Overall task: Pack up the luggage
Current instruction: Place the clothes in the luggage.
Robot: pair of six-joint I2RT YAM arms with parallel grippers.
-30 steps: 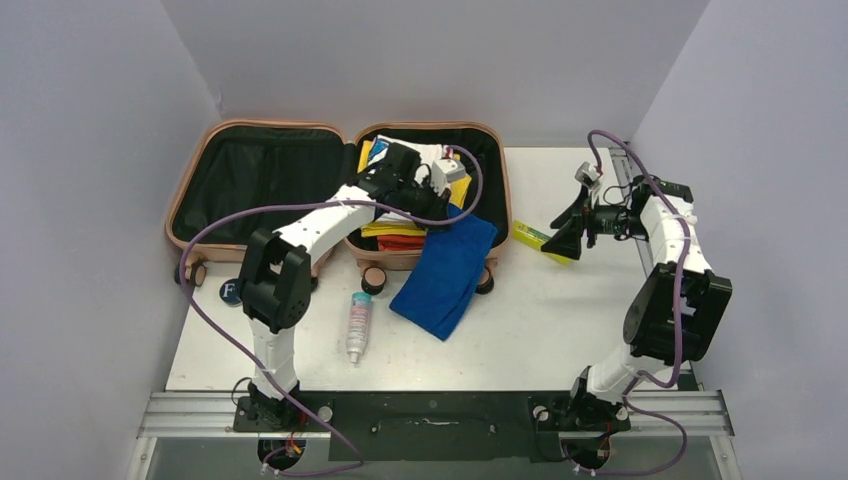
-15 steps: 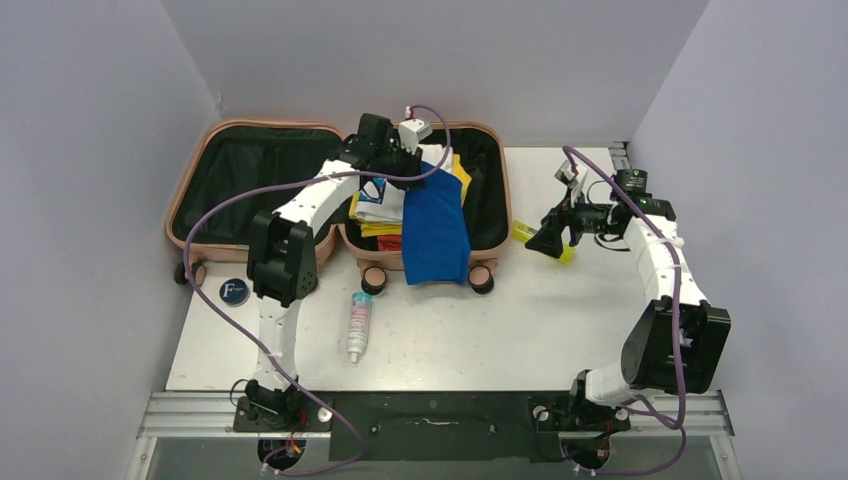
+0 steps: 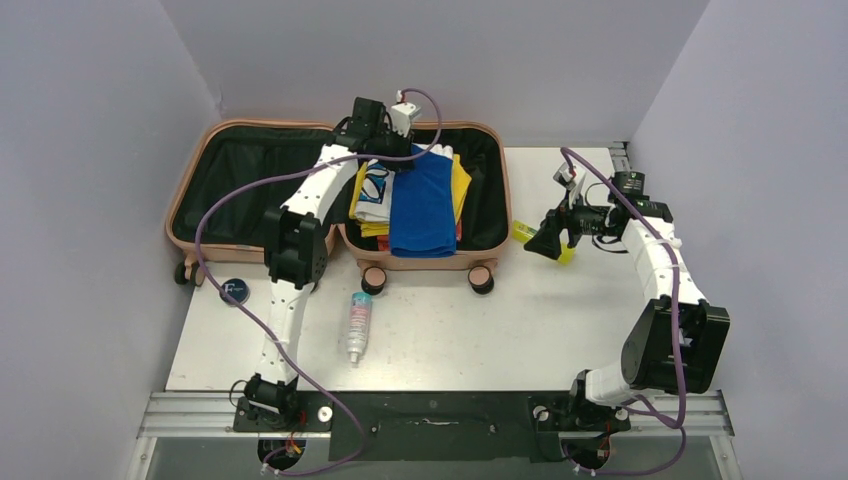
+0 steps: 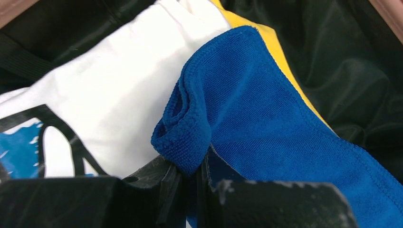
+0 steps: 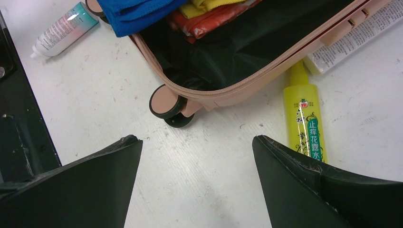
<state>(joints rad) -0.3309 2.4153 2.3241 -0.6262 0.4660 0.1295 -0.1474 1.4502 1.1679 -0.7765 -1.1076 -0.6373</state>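
Note:
Next, the left gripper draws outward over the white printed cloth's far end [image 4: 107, 90] and releases the blue towel's corner, since the towel's near end laps the luggage's rim.
The salmon-pink luggage [image 3: 260, 128] lies open at the back of the table, black lining up. Its right half holds a white printed cloth [image 3: 372, 195], yellow and red items and a blue towel [image 3: 422, 205] laid on top. My left gripper [image 3: 384, 146] is at the far end of that half, shut on a corner of the blue towel [image 4: 187, 135]. My right gripper [image 3: 548, 243] is open and empty, low over the table right of the luggage, beside a yellow bottle [image 5: 303, 114]. The luggage rim [image 5: 266, 71] and a wheel [image 5: 166, 102] show in the right wrist view.
A white and teal bottle [image 3: 358, 325] lies on the table in front of the luggage. A dark round disc [image 3: 233, 291] lies near the left wheel. A white printed box [image 5: 354, 40] lies against the luggage's right side. Grey walls close in on the left, back and right.
My left gripper has pulled the blue towel over the front rim mostly into the right half, moving toward the back. My right gripper has shifted slightly left near the yellow bottle.

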